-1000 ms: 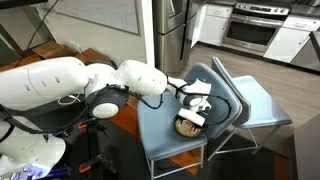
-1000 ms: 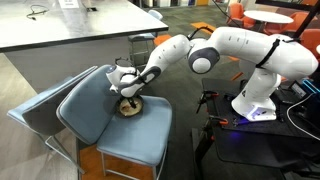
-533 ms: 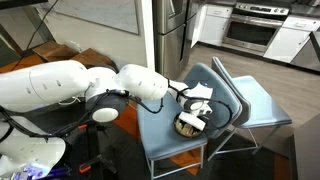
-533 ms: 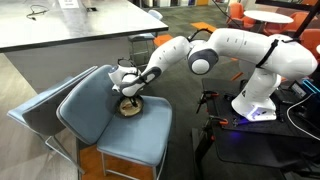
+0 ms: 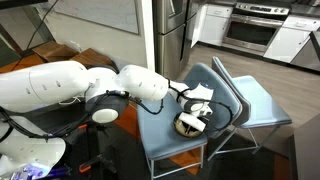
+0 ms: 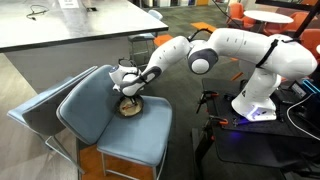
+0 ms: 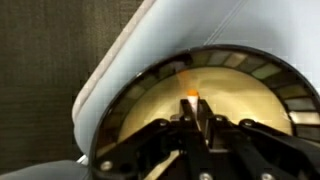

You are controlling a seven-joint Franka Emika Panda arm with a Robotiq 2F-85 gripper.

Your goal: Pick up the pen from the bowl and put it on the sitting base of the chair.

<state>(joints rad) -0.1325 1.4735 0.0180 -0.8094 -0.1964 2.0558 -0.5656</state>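
Note:
The bare seat beside the bowl lies back from it, so I will lift my gripper from the bowl (image 6: 127,107), move it back and lower it to release the pen.
The bowl (image 5: 186,125) (image 6: 127,107) sits on the light blue-grey chair's seat (image 5: 160,135) (image 6: 135,140). My gripper (image 5: 197,112) (image 6: 129,95) reaches down into it in both exterior views. In the wrist view the tan inside of the bowl (image 7: 150,100) fills only part of the frame, and the gripper (image 7: 193,112) is shut on the pen (image 7: 192,101). The pen is a thin pale stick with an orange tip that pokes out beyond the fingertips. It stays low in the bowl. The pen shows as a thin stick under the fingers in the second exterior view.
A second blue-grey chair (image 5: 262,100) (image 6: 35,105) stands right behind the backrest (image 5: 222,85) (image 6: 85,105). A long counter (image 6: 60,25) runs behind, and the robot's base (image 6: 255,100) stands beside the chair. Kitchen appliances (image 5: 250,28) line the far wall.
The jaws have closed from wide open onto the pen inside the bowl. The arm has barely shifted.

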